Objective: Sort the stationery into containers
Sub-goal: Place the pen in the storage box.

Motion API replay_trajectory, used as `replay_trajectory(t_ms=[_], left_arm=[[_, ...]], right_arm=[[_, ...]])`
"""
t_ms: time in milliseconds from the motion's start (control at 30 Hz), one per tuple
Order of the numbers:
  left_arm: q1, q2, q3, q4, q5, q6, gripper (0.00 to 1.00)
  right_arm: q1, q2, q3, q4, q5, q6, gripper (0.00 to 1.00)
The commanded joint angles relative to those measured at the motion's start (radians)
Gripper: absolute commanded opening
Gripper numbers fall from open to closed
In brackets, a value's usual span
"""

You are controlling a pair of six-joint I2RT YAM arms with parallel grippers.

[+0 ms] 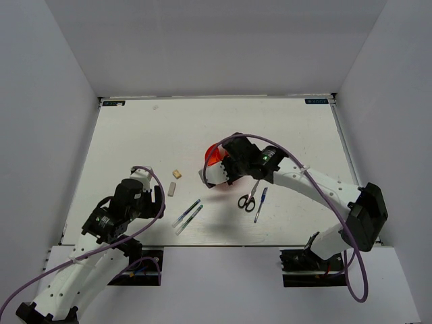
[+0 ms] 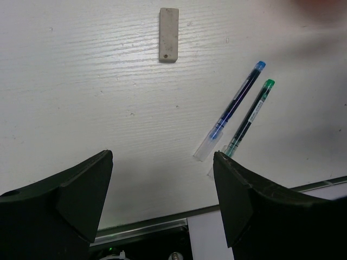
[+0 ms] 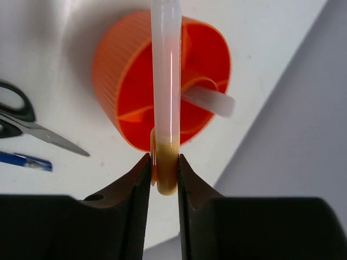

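The grey eraser is on the table, outward of and below my open fingers, so I will move my left gripper outward and down around its long sides.
My right gripper (image 3: 165, 170) is shut on the yellowish cap end of a pale pink highlighter (image 3: 166, 81), which points out over the round orange-red tub (image 3: 130, 70). A second highlighter (image 3: 209, 100) leans in one of the tub's compartments. In the top view the right gripper (image 1: 217, 170) covers most of the tub (image 1: 213, 154). My left gripper (image 2: 162, 162) is open and empty, low over the table, with the grey eraser (image 2: 169, 34) ahead and two thin pens (image 2: 233, 111) to its right.
Black-handled scissors (image 1: 247, 198) and a blue pen (image 1: 260, 204) lie just right of the tub. A beige eraser (image 1: 177, 174) lies above the grey one (image 1: 172, 188). The thin pens (image 1: 187, 216) lie near the table's front edge (image 2: 162, 222).
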Motion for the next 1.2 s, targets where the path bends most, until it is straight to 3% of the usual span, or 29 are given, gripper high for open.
replay_trajectory(t_ms=[0, 367, 533, 1033, 1167], left_arm=[[0.008, 0.003, -0.006, 0.017, 0.009, -0.003, 0.85], [0.008, 0.003, -0.008, 0.022, 0.017, 0.0, 0.85], [0.008, 0.002, -0.008, 0.023, 0.02, 0.0, 0.85], [0.006, -0.004, -0.011, 0.029, 0.034, 0.001, 0.85], [0.008, -0.003, -0.009, 0.036, 0.037, 0.001, 0.85]], right_arm=[[-0.012, -0.036, 0.073, 0.034, 0.171, -0.016, 0.0], [-0.024, -0.024, 0.034, 0.085, 0.376, -0.316, 0.0], [-0.032, 0.015, 0.09, -0.013, 0.411, -0.381, 0.0], [-0.032, 0.197, 0.149, 0.004, 0.538, -0.487, 0.0], [-0.029, 0.209, 0.155, -0.007, 0.555, -0.5, 0.14]])
